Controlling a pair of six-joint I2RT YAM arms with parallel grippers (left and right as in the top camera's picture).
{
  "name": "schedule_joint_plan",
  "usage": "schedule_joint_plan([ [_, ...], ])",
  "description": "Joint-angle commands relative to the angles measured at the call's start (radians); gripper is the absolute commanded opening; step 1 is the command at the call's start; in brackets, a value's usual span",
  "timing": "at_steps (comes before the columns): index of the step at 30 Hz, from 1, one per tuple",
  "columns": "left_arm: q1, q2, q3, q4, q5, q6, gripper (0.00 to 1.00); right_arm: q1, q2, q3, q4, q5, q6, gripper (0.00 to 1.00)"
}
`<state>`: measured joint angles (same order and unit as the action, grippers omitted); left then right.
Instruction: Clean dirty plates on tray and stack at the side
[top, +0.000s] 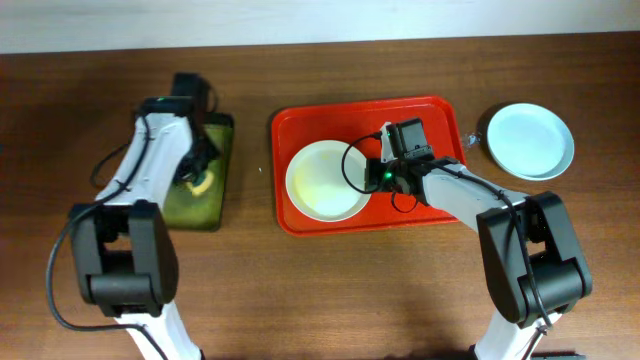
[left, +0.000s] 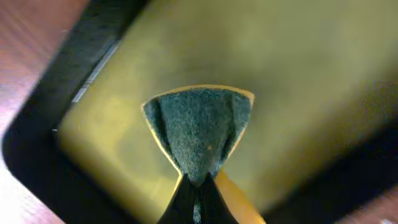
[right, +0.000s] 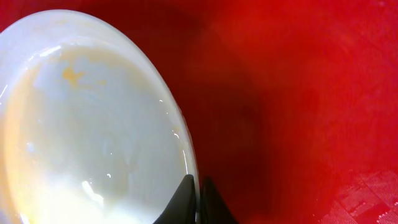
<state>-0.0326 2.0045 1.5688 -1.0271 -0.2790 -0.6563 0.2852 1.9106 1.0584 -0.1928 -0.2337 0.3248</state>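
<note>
The right gripper lifts to the right in the overhead view next and brings the cream-white plate (top: 320, 185) down onto the blue-green plate (top: 530, 140), since that already lies beside the tray.
A cream-white plate (top: 320, 185) with yellowish smears lies in the left half of the red tray (top: 430, 110). My right gripper (top: 375, 178) is at the plate's right rim. In the right wrist view its fingers (right: 199, 186) are shut on the rim of the plate (right: 93, 124), above the tray floor (right: 298, 93). A pale blue-green plate (top: 530, 140) lies on the table right of the tray. No third plate shows. My left gripper (top: 197, 175) is shut on a bunched green cloth with yellow edges (left: 198, 127), fingers (left: 198, 186) pinching its middle.
A small dark tray with an olive-green inside (top: 205, 210) sits at the left, under the left gripper; its dark rim (left: 37, 143) shows in the left wrist view. A small crumpled clear bit (top: 470, 140) lies between the red tray and the blue-green plate.
</note>
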Motion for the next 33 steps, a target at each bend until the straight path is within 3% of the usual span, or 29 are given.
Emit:
schedule_joint_plan([
  [1, 0.058, -0.008, -0.074, 0.072, 0.058, -0.01, 0.1, 0.002, 0.009, 0.014, 0.007, 0.01, -0.007, 0.05],
  [5, 0.062, -0.008, -0.11, 0.13, 0.077, -0.01, 0.29, 0.002, 0.009, 0.017, 0.007, 0.01, -0.007, 0.05],
  [9, 0.062, -0.076, 0.014, 0.056, 0.078, 0.006, 0.3, 0.002, 0.009, 0.019, 0.006, 0.01, -0.007, 0.04],
  [10, 0.062, -0.117, 0.04, 0.039, 0.078, 0.006, 0.45, 0.002, 0.009, 0.019, 0.006, 0.01, -0.008, 0.04],
  [12, 0.057, -0.169, 0.04, 0.038, 0.098, 0.005, 0.99, 0.004, -0.002, 0.021, 0.003, 0.011, -0.034, 0.04],
  [17, 0.055, -0.178, 0.04, 0.038, 0.133, 0.005, 0.99, 0.084, -0.146, 0.039, -0.149, 0.32, -0.09, 0.04],
  [20, 0.055, -0.178, 0.04, 0.038, 0.133, 0.005, 0.99, 0.241, -0.2, 0.169, -0.333, 0.73, -0.223, 0.04],
  [23, 0.055, -0.178, 0.04, 0.038, 0.133, 0.005, 0.99, 0.357, -0.2, 0.259, -0.337, 1.097, -0.404, 0.04],
  [24, 0.055, -0.178, 0.04, 0.038, 0.133, 0.005, 0.99, 0.399, -0.2, 0.283, -0.278, 1.271, -0.534, 0.04],
  [26, 0.055, -0.178, 0.04, 0.038, 0.133, 0.005, 0.99, 0.44, -0.2, 0.294, -0.138, 1.437, -0.794, 0.04],
  [30, 0.055, -0.178, 0.04, 0.038, 0.133, 0.005, 0.99, 0.528, -0.2, 0.294, 0.29, 1.613, -1.434, 0.04],
  [33, 0.055, -0.178, 0.04, 0.038, 0.134, 0.005, 0.99, 0.574, -0.2, 0.294, 0.537, 1.659, -1.745, 0.04],
])
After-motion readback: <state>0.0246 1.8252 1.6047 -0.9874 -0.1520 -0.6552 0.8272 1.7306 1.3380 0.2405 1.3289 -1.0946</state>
